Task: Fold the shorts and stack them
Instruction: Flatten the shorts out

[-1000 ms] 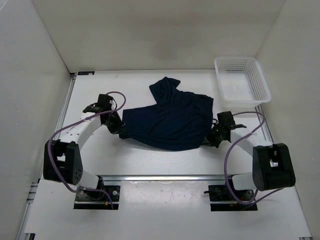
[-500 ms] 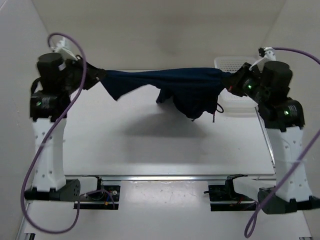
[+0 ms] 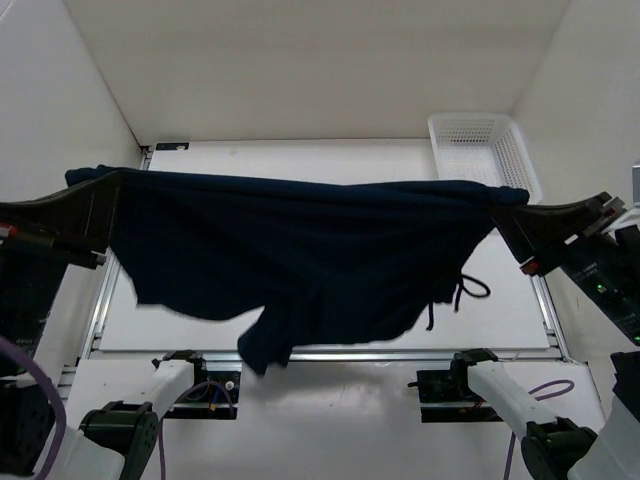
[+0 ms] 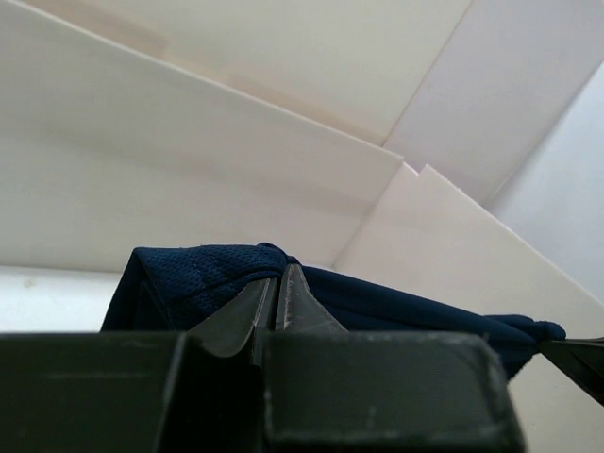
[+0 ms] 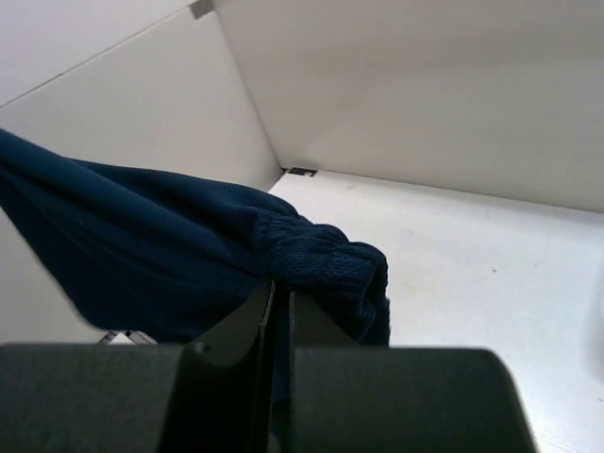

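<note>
The table is clear below the stretched shorts, so my right gripper next needs to move down and outward to the tabletop (image 3: 408,168) beside the mesh basket and let go of the gathered waistband.
The dark navy shorts (image 3: 300,250) hang stretched in the air between both arms, high above the table and close to the top camera. My left gripper (image 3: 95,200) is shut on their left end, and its wrist view shows the fabric (image 4: 198,278) bunched over the closed left gripper (image 4: 278,283). My right gripper (image 3: 510,215) is shut on the gathered waistband at the right end, seen as shorts (image 5: 321,255) pinched in the right gripper (image 5: 281,293). A thin drawstring (image 3: 462,290) dangles at the lower right. One leg droops lowest near the front middle.
A white mesh basket (image 3: 482,150) stands at the table's back right corner. White walls close in the table (image 3: 300,160) on the left, back and right. The arm bases (image 3: 195,385) sit at the near edge.
Both arms have lifted the shorts from the table and raised them further, pulling the ends apart. The cloth now spreads wide and flat across the view instead of sagging in a bunch.
</note>
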Controlling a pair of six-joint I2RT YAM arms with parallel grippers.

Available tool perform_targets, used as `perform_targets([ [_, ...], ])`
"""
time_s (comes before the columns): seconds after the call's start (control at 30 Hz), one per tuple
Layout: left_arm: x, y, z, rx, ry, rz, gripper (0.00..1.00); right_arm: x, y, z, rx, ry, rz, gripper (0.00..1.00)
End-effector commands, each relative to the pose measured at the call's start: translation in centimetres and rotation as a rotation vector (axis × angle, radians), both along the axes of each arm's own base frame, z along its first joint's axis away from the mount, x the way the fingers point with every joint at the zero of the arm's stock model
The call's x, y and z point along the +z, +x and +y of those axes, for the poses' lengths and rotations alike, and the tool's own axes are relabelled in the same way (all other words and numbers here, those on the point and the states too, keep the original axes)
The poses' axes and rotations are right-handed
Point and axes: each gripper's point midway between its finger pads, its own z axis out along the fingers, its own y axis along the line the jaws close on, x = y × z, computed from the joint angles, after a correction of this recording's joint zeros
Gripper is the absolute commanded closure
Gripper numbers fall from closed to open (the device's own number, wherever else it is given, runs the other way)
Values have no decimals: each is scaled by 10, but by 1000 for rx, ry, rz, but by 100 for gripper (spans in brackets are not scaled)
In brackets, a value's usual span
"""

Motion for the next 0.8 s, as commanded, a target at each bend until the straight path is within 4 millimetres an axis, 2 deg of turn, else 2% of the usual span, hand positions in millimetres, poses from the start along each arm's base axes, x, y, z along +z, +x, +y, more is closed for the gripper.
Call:
perform_targets([
  [0.0, -3, 23, 28, 168, -9, 35, 90, -7, 6, -6, -40, -48, 10, 100],
  [0.03, -5, 30, 28, 171, 1, 46, 90, -7, 7, -7, -49, -47, 11, 100],
  [0.07, -9, 35, 30, 181, 0, 64, 90, -18, 20, -7, -63, -55, 53, 100],
  [0.17, -39, 80, 27, 172, 19, 190, 90, -47, 49, -9, -107, -78, 157, 100],
  [0.2, -62, 107, 24, 160, 32, 276, 90, -66, 68, -7, -120, -80, 208, 100],
  [0.3, -99, 152, 20, 147, 55, 382, 90, -105, 102, -9, -171, -97, 302, 100],
  [0.33, -136, 182, 18, 137, 79, 485, 90, -133, 123, -7, -182, -116, 367, 100],
  [0.4, -170, 214, 18, 134, 86, 575, 90, -165, 149, -8, -216, -138, 428, 100],
  [0.43, -212, 243, 17, 130, 107, 694, 90, -182, 171, -4, -216, -148, 461, 100],
  [0.47, -230, 259, 17, 128, 112, 738, 90, -208, 185, -3, -226, -168, 517, 100],
  [0.5, -247, 275, 16, 127, 116, 779, 90, -236, 210, -1, -240, -193, 587, 100],
  [0.53, -282, 305, 20, 133, 120, 868, 90, -248, 225, 0, -252, -203, 609, 100],
  [0.57, -299, 320, 20, 131, 124, 913, 90, -256, 246, -1, -279, -207, 604, 100],
  [0.6, -315, 335, 25, 149, 124, 950, 90, -286, 275, 2, -291, -233, 668, 100],
  [0.63, -344, 365, 27, 156, 131, 1007, 90, -294, 296, 4, -306, -236, 666, 100],
  [0.67, -358, 381, 33, 174, 131, 1034, 90, -304, 313, 5, -316, -248, 691, 100],
  [0.7, -373, 396, 30, 154, 129, 1058, 90, -354, 341, 9, -320, -292, 802, 98],
  [0.73, -386, 412, 34, 146, 130, 1074, 68, -329, 372, 13, -336, -264, 750, 86],
  [0.77, -413, 438, 37, 132, 122, 1127, 41, -338, 383, 15, -334, -283, 798, 46],
])
